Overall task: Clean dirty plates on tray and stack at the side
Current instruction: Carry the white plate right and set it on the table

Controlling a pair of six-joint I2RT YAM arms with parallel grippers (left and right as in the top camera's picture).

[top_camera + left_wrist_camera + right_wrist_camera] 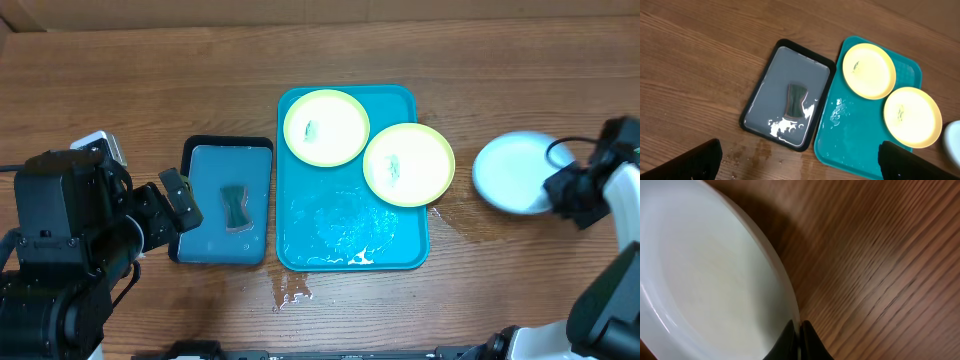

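My right gripper moves the light blue plate to the left in the overhead view next and releases it, since bare wood still separates it from the tray.
The turquoise tray [350, 235] lies mid-table and holds two yellow-green plates, one at its far left [326, 127] and one at its right edge [408, 164], both with dark smudges. The tray [860, 145] and both plates [869, 70] [912, 117] also show in the left wrist view. The light blue plate [510, 172] is held above the table right of the tray. My right gripper [558, 185] is shut on that plate's right rim [715, 280]. My left gripper [800, 162] is open and empty, above the table left of the small tray.
A smaller black-rimmed blue tray [205, 225] with a dark sponge [236, 207] lies left of the turquoise tray. Water is on the turquoise tray's near half and spilled on the wood [293, 290] in front of it.
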